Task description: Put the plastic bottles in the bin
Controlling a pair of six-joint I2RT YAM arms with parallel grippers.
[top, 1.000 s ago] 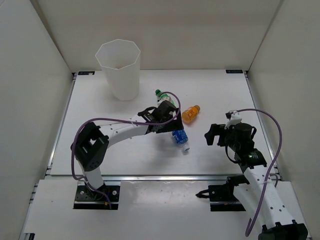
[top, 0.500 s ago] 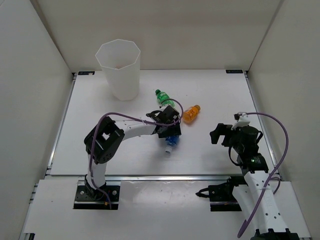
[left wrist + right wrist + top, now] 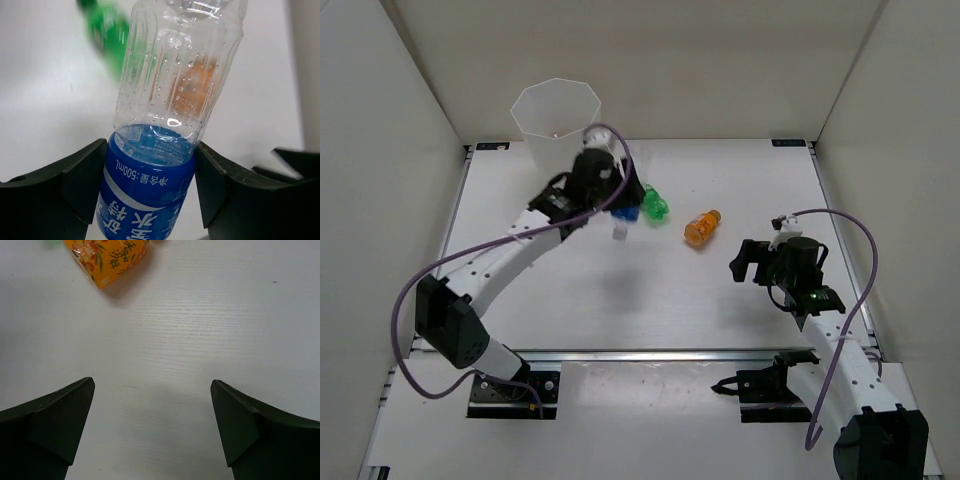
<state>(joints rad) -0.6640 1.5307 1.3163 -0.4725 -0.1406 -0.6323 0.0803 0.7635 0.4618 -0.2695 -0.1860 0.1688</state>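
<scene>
I need to swing my left gripper outward and to the left in the top view next, over the bin's opening (image 3: 556,109), and let go of the clear bottle.
My left gripper (image 3: 613,203) is shut on the clear bottle with the blue label (image 3: 621,212) and holds it in the air, just right of the translucent white bin (image 3: 558,122). In the left wrist view the fingers (image 3: 82,177) clamp the blue label (image 3: 147,182). The green bottle (image 3: 655,205) lies on the table below and right of it, blurred in the left wrist view (image 3: 105,35). The orange bottle (image 3: 702,227) lies further right. My right gripper (image 3: 748,262) is open and empty, with the orange bottle (image 3: 107,257) ahead of it. The red-label and yellow-cap bottles are out of view.
White walls enclose the table (image 3: 560,300) on three sides. The bin stands at the back left near the wall. Purple cables loop off both arms.
My left gripper has lifted the blue-label bottle off the table and carried it back and left toward the bin. The right gripper shifted slightly left. The green and orange bottles stayed put.
</scene>
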